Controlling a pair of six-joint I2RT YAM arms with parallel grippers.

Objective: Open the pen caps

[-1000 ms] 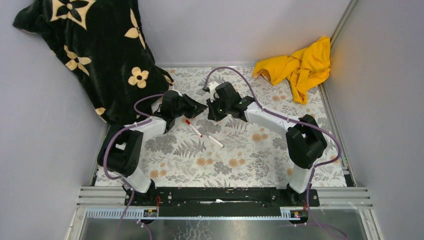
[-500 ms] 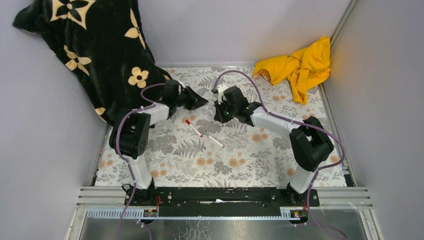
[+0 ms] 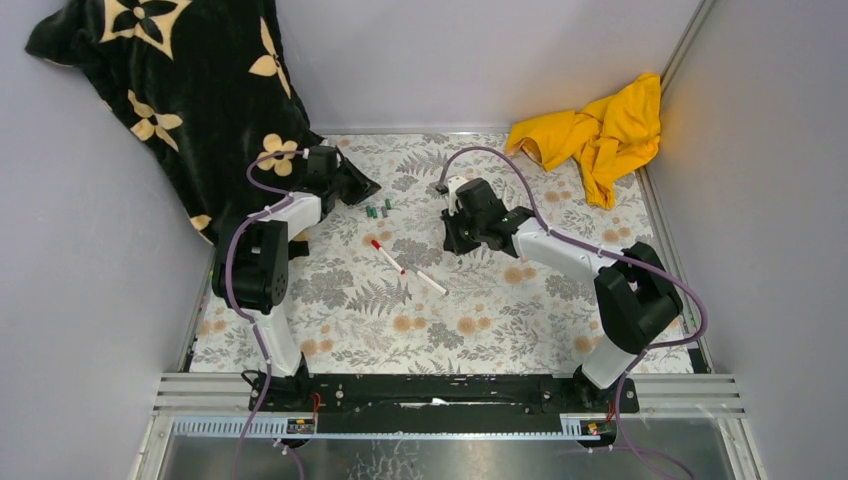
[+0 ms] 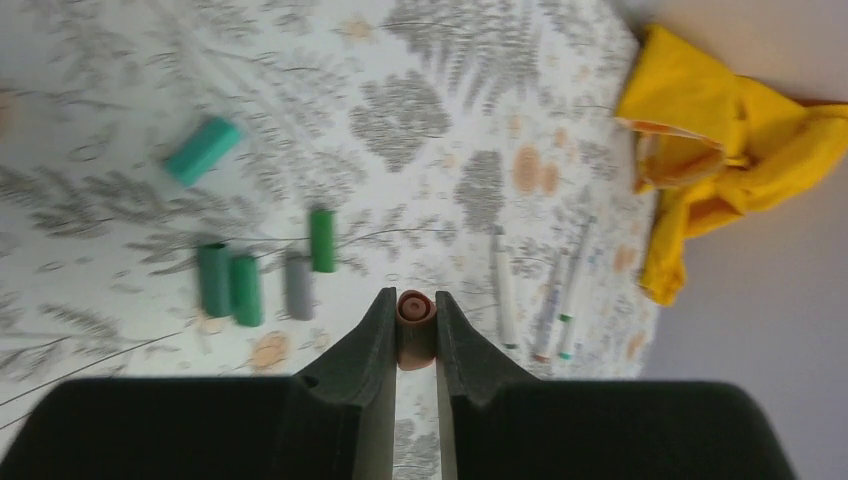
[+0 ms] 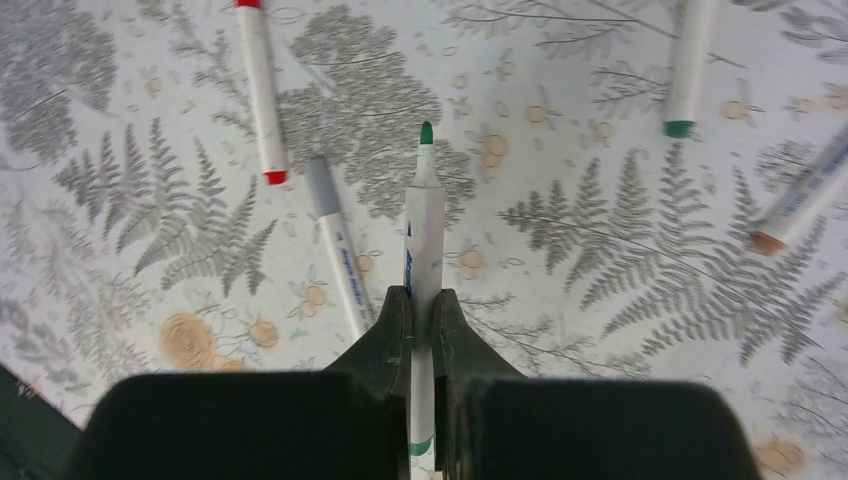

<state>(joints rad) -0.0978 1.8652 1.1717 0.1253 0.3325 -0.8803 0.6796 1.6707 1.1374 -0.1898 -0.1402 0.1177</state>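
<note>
The other caps lie grouped beside the dark green cap. I will next move my left gripper back and down onto the mat (image 4: 183,284) beside that cap, to let go of the reddish-brown cap (image 4: 416,330) there.
My left gripper (image 4: 413,303) is shut on a small reddish-brown pen cap (image 4: 416,330), held above the floral mat. Several loose caps lie below it: a teal one (image 4: 202,150), green ones (image 4: 321,240) and a grey one (image 4: 298,286); from above they are a small cluster (image 3: 378,209) beside the left gripper (image 3: 350,186). My right gripper (image 5: 421,300) is shut on a white pen (image 5: 424,225) whose bare green tip (image 5: 426,133) points away from it. In the top view the right gripper (image 3: 462,236) is at mid-table.
A red-ended pen (image 3: 388,256) and a white grey-tipped pen (image 3: 430,281) lie mid-mat; they also show in the right wrist view (image 5: 262,95) (image 5: 338,255). More uncapped pens (image 4: 555,295) lie near the right gripper. Yellow cloth (image 3: 600,130) back right, black flowered blanket (image 3: 190,90) back left.
The two grippers, close together a second ago, have pulled apart: the left swung back-left with the cap, the right moved right with the pen. The loose caps are now uncovered.
</note>
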